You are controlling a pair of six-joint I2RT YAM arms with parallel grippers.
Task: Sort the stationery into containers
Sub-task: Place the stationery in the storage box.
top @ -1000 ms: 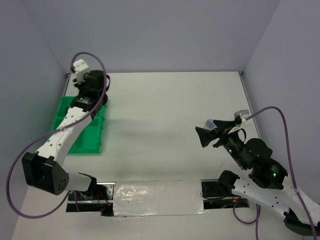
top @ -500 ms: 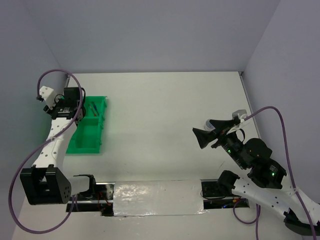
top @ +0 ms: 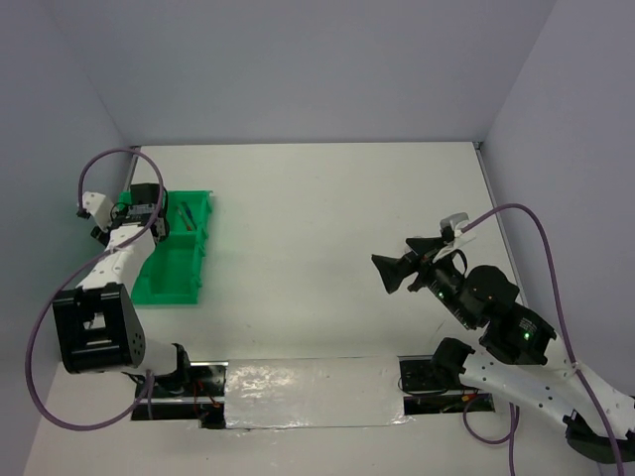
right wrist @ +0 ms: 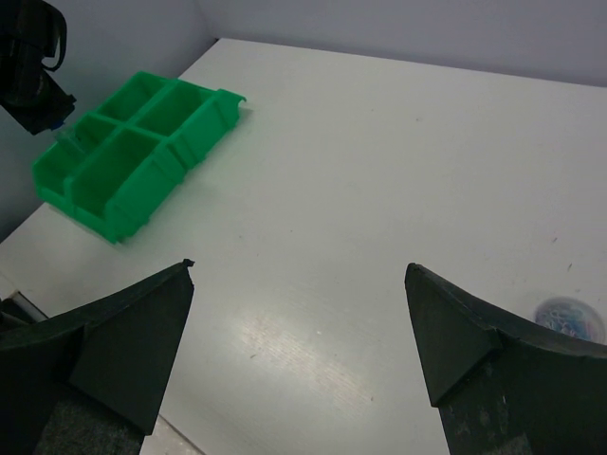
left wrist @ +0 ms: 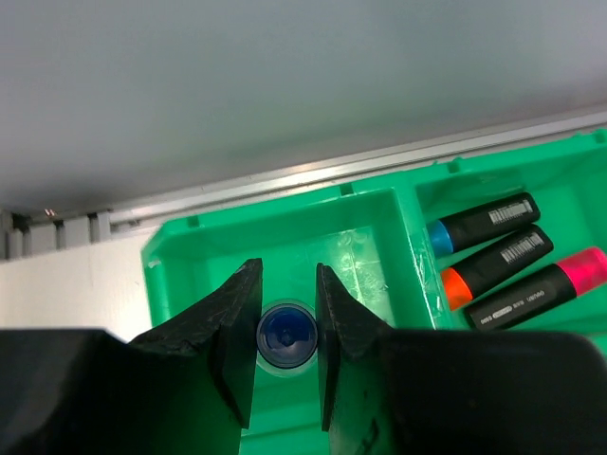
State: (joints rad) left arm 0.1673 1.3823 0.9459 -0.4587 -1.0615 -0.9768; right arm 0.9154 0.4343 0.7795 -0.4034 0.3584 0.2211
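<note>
The empty corner section of the green tray is directly below my left gripper, so I will lower the small blue-capped bottle into it next and let go.
The green tray fills the left wrist view. My left gripper is shut on the small blue-capped bottle, which hangs over the tray's corner compartment. The compartment to its right holds three black highlighters with blue, orange and pink ends. From above, the left gripper hovers at the tray's far left end, and thin pens lie in a far compartment. My right gripper stands wide open over bare table, holding nothing. A translucent roll lies by its right finger.
The left wall stands close beside the tray and the left gripper. A metal strip runs along the table's edge behind the tray. The right gripper is far from the tray, across the white table.
The left wrist swung from the tray's far right corner to its left end, carrying the bottle. The right arm drifted slightly left, jaws unchanged.
</note>
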